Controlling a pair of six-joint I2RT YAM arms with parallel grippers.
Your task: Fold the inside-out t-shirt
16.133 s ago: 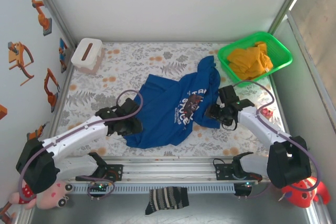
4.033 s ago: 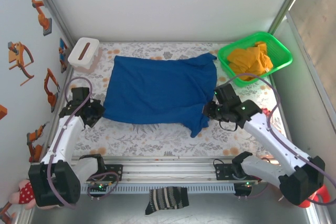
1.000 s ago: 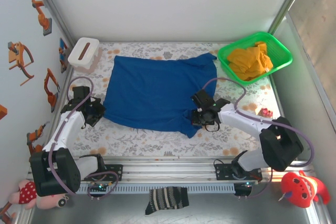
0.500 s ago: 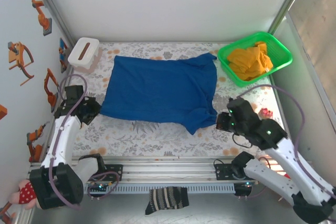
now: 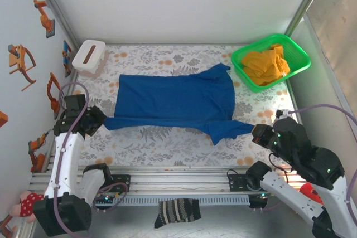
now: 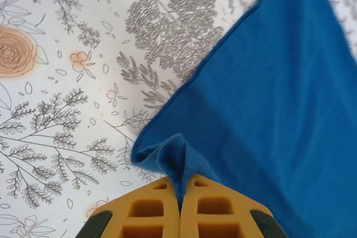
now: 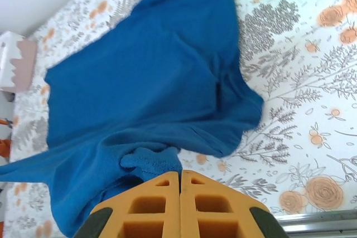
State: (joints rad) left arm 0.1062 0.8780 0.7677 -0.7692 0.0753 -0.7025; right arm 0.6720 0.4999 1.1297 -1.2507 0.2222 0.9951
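Note:
The left gripper moves outward and down to the shirt's resting side edge (image 5: 117, 100) (image 6: 211, 69) next and releases the shirt's corner, since that edge lies below and outward of the gripper.
The royal-blue inside-out t-shirt (image 5: 173, 98) hangs stretched between both arms over the flowered table (image 5: 167, 143), its far edge still resting on the cloth. My left gripper (image 5: 102, 122) is shut on the shirt's left corner (image 6: 167, 157), the fabric pinched between the yellow fingers (image 6: 150, 210). At the right my right gripper (image 5: 255, 132) is shut on the shirt's other near corner (image 7: 153, 160), which bunches just ahead of its yellow fingers (image 7: 212, 204). The shirt (image 7: 139, 82) spreads away from that wrist toward the far left.
A green basket (image 5: 298, 59) holding yellow-orange garments (image 5: 268, 64) stands at the back right. A white box (image 5: 89, 55) sits at the back left. A striped sock (image 5: 177, 211) lies on the front rail below the arm bases.
Both arms have pulled outward and toward the near edge, lifting the shirt's front edge. The shirt is now drawn taut into a narrower band. The right gripper moved further right.

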